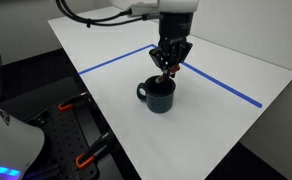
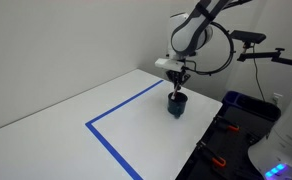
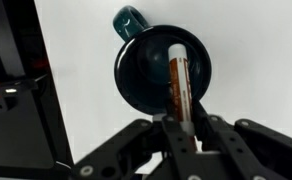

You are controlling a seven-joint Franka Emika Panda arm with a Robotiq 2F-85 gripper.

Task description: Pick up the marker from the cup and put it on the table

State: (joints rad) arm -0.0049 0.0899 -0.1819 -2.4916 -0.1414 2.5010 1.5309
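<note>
My gripper needs to lift the marker point(image 3: 178, 85) past the cup's rim, cross, lower and release, since bare table point(image 3: 253, 50) beside the cup lies below it and to its right in the wrist view.
The dark teal-green cup point(image 1: 161, 95) stands on the white table point(image 1: 236, 60) near the blue tape angle; it also shows in an exterior view point(image 2: 176, 104) and from above in the wrist view point(image 3: 151, 65), handle at the top. The marker point(image 3: 178, 85), white with a red-orange label, stands in the cup. My gripper point(image 3: 179, 122) is right above the cup with its fingers shut on the marker's upper part. In both exterior views the gripper point(image 1: 170, 67) point(image 2: 178, 82) hangs just over the cup's rim.
A black perforated bench point(image 1: 66, 125) with orange clamps lies beside the table's edge, also seen in an exterior view point(image 2: 231, 135) and at the left of the wrist view point(image 3: 16, 110). Blue tape lines point(image 1: 221, 85) cross the table.
</note>
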